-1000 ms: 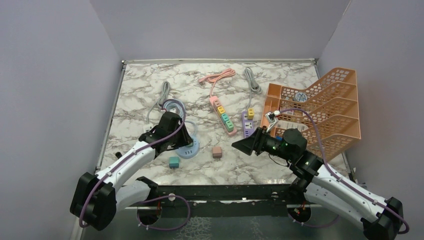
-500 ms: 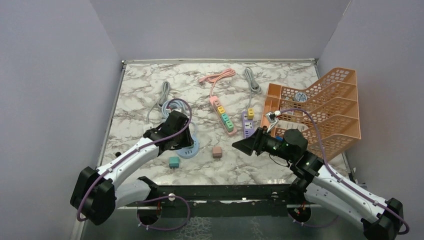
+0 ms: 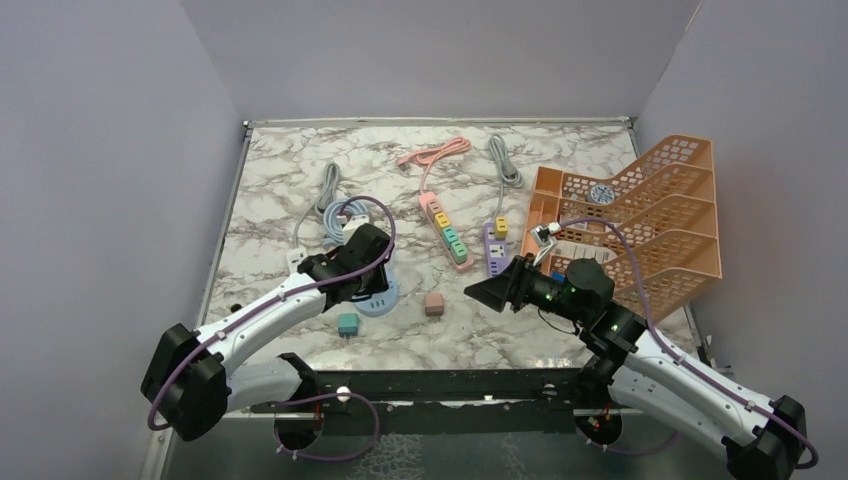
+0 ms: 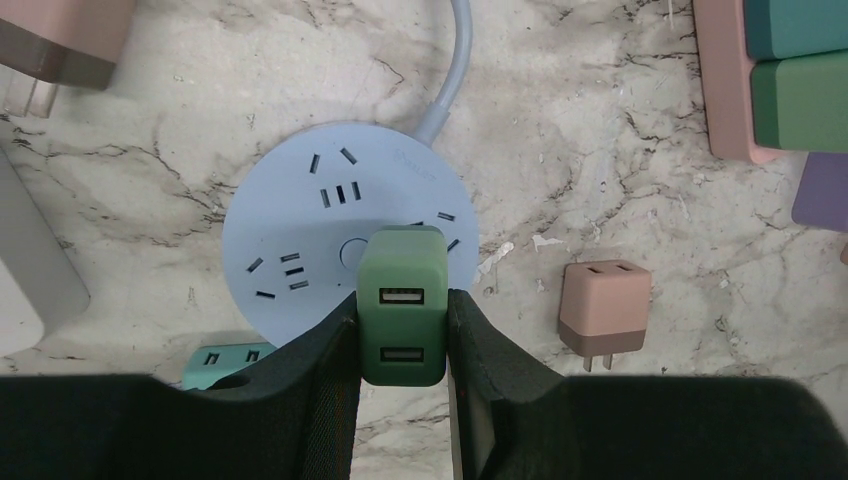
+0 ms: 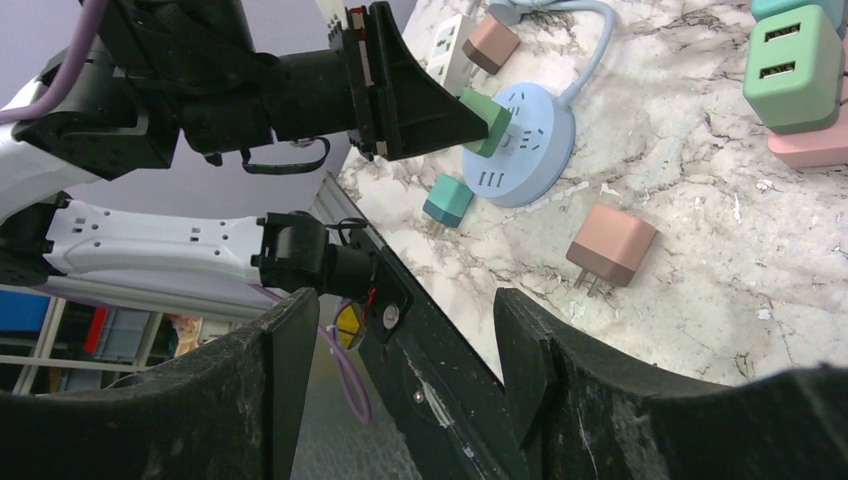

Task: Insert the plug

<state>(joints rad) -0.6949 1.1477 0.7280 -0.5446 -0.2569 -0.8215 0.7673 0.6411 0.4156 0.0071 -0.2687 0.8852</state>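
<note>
I should move my left gripper down and to the right in the top view to bring the plug onto the partly covered socket (image 4: 443, 222). I should then release the plug, as the socket's slots look empty.
My left gripper (image 4: 400, 335) is shut on a dark green USB plug cube (image 4: 400, 300) and holds it over the round pale blue socket hub (image 4: 300, 250), at the hub's near right part. The right wrist view shows the plug (image 5: 485, 120) tilted at the hub (image 5: 525, 145); whether its prongs are in a socket is hidden. In the top view the left gripper (image 3: 365, 270) covers part of the hub (image 3: 378, 300). My right gripper (image 3: 480, 292) is open and empty, held above the table right of the hub (image 5: 400, 375).
A teal plug cube (image 3: 347, 323) and a brown-pink plug cube (image 3: 434, 304) lie loose by the hub. A pink power strip (image 3: 445, 230) and a purple strip (image 3: 496, 248) lie behind. An orange rack (image 3: 640, 225) stands at the right. A white adapter (image 4: 30, 270) lies left.
My left gripper has moved right and slightly nearer, carrying the green plug over the blue hub. The right arm has stayed still.
</note>
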